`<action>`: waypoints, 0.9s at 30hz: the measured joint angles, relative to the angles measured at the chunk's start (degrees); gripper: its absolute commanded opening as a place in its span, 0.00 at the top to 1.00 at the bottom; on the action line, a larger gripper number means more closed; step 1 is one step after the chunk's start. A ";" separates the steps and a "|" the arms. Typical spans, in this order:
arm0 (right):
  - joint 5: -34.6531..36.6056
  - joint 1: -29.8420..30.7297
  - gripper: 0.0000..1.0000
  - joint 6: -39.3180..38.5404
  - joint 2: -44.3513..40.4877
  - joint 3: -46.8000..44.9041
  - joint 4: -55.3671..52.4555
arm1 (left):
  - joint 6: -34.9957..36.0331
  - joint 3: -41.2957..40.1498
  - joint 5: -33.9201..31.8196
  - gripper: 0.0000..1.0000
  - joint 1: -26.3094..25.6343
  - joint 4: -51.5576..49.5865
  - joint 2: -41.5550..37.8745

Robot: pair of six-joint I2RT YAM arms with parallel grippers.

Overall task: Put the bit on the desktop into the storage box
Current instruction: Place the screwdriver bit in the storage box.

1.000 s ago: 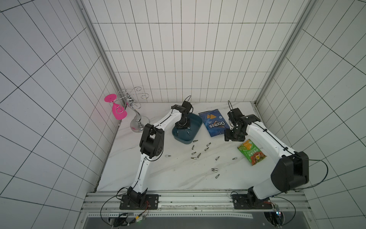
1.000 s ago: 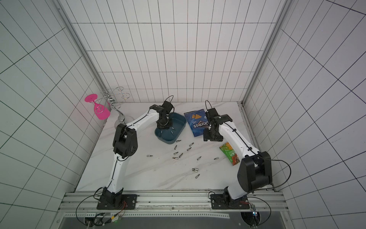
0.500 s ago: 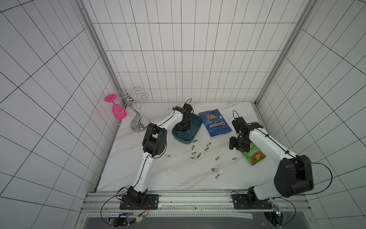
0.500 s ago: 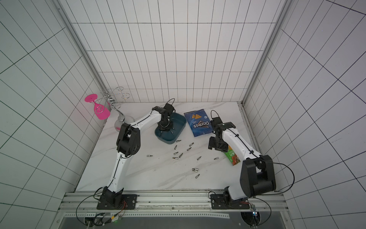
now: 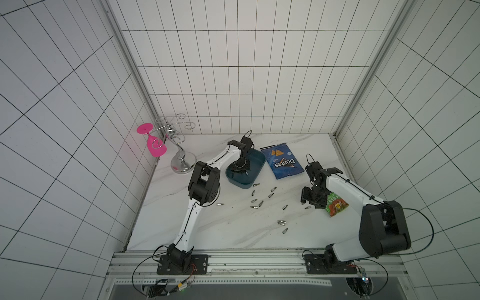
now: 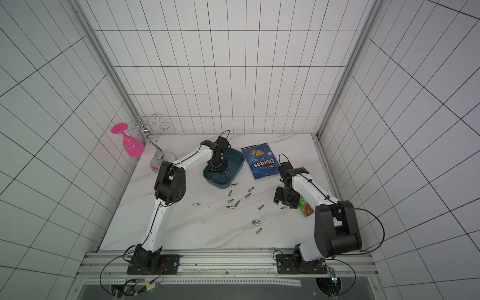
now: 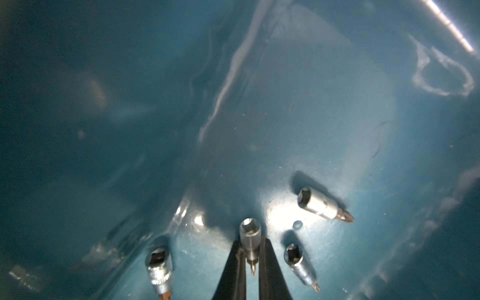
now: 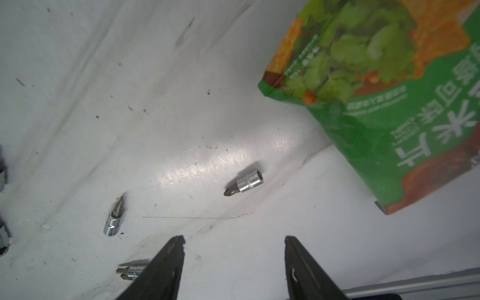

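Note:
My right gripper moves down next with its fingers astride the silver bit near the green snack bag, since that bit still lies below the open fingers.
The teal storage box [image 5: 242,185] stands at the back middle of the white desktop [image 5: 228,231]. My left gripper [image 5: 240,168] reaches down inside it. In the left wrist view that gripper [image 7: 250,250] is shut on a silver bit [image 7: 250,233] just above the box floor, where three more bits [image 7: 320,206] lie. Several bits [image 5: 261,203] are scattered on the desktop in front of the box. My right gripper [image 5: 313,201] hangs open low over the desktop. In the right wrist view several bits lie ahead of this gripper [image 8: 233,239], apart from its fingers.
A blue Doritos bag [image 5: 281,162] lies right of the box. A green snack bag [image 5: 337,206] lies just beside my right gripper, close to the right wall. A chrome glass rack [image 5: 181,158] with a pink glass [image 5: 155,148] stands at the back left corner.
My right gripper has moved from beside the Doritos bag toward the front and down, to the bit next to the green bag. My left gripper has stayed in the box, shut.

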 measured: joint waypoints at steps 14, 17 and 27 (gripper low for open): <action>-0.94 -2.12 0.40 0.90 1.31 -3.43 4.22 | 0.31 0.61 -0.09 0.73 -0.50 -0.28 0.31; -0.94 -2.47 0.43 1.18 1.33 -4.15 5.60 | 0.39 0.61 -0.09 0.69 -0.55 -0.31 0.31; -1.20 -2.69 0.53 2.12 3.43 -5.84 9.77 | 0.39 0.61 -0.74 0.62 -0.61 -0.11 0.31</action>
